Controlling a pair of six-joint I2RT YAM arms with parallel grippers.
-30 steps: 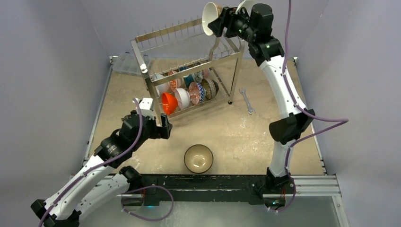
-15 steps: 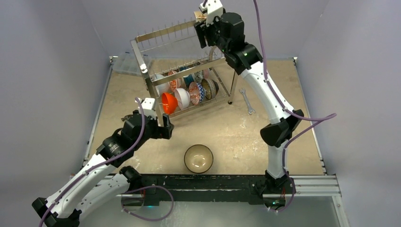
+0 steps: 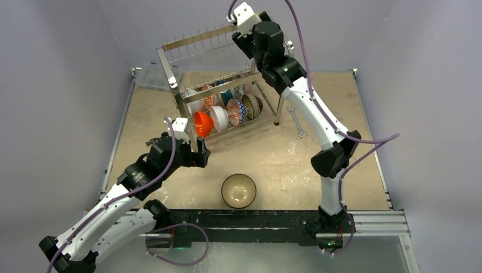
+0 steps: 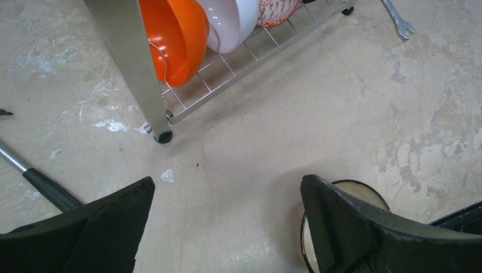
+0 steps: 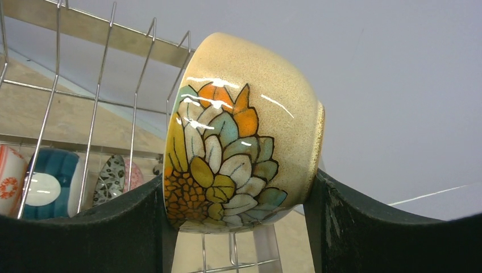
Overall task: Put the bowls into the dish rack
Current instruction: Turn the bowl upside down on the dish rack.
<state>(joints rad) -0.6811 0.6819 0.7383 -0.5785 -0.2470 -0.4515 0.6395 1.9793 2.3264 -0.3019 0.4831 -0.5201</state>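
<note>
The left gripper moves down, back and across onto the cream bowl's nearest rim [image 3: 223, 190] [image 4: 303, 239] next, since that lies below it and to its right in the top view.
The metal wire dish rack [image 3: 224, 57] stands at the table's back. Its lower tier holds several bowls on edge, among them an orange-red bowl [image 3: 202, 123], also in the left wrist view [image 4: 173, 34]. My right gripper [image 5: 239, 227] is shut on a tan bowl with a painted flower [image 5: 239, 136], held on edge over the upper tier's right end by the prongs; in the top view the wrist [image 3: 256, 31] hides this bowl. My left gripper [image 3: 199, 152] is open and empty, low over the table by the rack's front-left leg [image 4: 128, 62]. A cream bowl with a dark rim [image 3: 239, 190] sits upright near the front edge.
A wrench [image 3: 296, 121] lies right of the rack and also shows in the left wrist view [image 4: 398, 17]. A clear plastic compartment box [image 3: 149, 77] sits at the back left. A dark-handled tool [image 4: 34, 179] lies left of my left gripper.
My right arm has lowered the tan bowl slightly, over the right end of the rack's upper tier. My left arm has hardly moved.
</note>
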